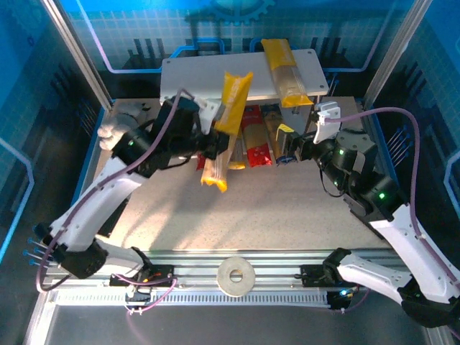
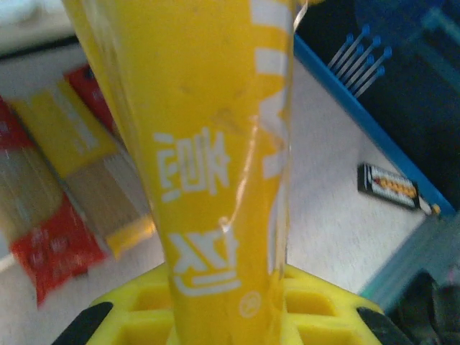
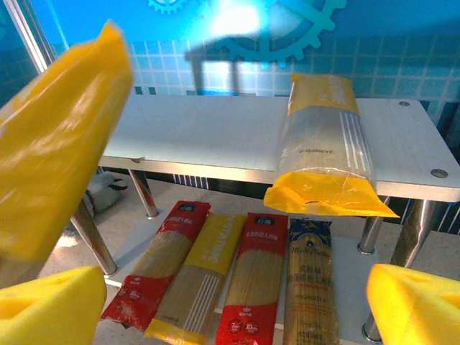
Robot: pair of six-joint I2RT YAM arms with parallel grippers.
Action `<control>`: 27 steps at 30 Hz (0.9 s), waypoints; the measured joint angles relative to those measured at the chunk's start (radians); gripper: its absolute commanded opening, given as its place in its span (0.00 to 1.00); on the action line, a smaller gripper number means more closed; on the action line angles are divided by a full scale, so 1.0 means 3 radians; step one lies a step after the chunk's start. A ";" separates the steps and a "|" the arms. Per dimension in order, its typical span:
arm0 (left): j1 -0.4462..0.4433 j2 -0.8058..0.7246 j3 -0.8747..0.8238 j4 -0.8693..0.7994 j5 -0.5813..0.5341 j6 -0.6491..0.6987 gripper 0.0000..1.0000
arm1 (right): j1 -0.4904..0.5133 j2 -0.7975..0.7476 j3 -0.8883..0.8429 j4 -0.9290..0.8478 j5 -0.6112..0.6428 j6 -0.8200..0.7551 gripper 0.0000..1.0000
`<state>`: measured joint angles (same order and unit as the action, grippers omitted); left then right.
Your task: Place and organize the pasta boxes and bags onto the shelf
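My left gripper should next carry the spaghetti pack outward over the shelf's bare top board [image 1: 253,70], beside the lying yellow pack, and let it go. That part of the board is empty.
My left gripper [image 1: 213,144] is shut on a yellow pasta pack [image 1: 228,126] and holds it tilted in the air in front of the shelf [image 1: 215,75]. In the left wrist view the pack [image 2: 215,144] runs up from between the yellow fingers [image 2: 136,305]. A second yellow pack [image 3: 323,151] lies on the top board [image 3: 208,136], its end overhanging the front edge. On the lower board [image 3: 348,277] lie a red pack [image 3: 158,262], a yellow one [image 3: 201,277], another red [image 3: 255,284] and a dark-blue-ended clear one [image 3: 309,280]. My right gripper [image 3: 237,316] stands open, facing the shelf.
A roll of tape [image 1: 236,274] sits on the near rail. A white-grey object [image 1: 109,132] lies left of the shelf by the blue wall. A small black item [image 2: 388,185] lies near the table's blue edge. Metal shelf legs [image 3: 90,237] stand between the tiers.
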<state>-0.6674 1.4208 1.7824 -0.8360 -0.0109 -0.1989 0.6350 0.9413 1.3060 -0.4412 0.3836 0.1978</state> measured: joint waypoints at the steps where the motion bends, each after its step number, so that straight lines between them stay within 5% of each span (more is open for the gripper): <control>1: 0.0034 0.0134 0.0139 0.0061 -0.0013 0.0028 0.05 | 0.0000 0.0006 0.0000 0.0000 -0.0008 0.0001 0.94; 11: 0.0238 0.1268 0.1272 0.0473 -0.0347 0.0151 0.05 | 0.0000 0.0145 -0.0062 -0.0004 -0.0210 0.0042 0.94; 27: 0.0323 0.1907 0.2111 0.0734 -0.0534 0.0121 0.06 | 0.0000 0.0300 -0.0065 0.0003 -0.0347 0.0053 0.95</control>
<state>-0.5705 1.9930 2.4157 -0.6159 -0.1711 -0.1627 0.6350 1.0313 1.2865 -0.4404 0.2794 0.2138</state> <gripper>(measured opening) 0.191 0.945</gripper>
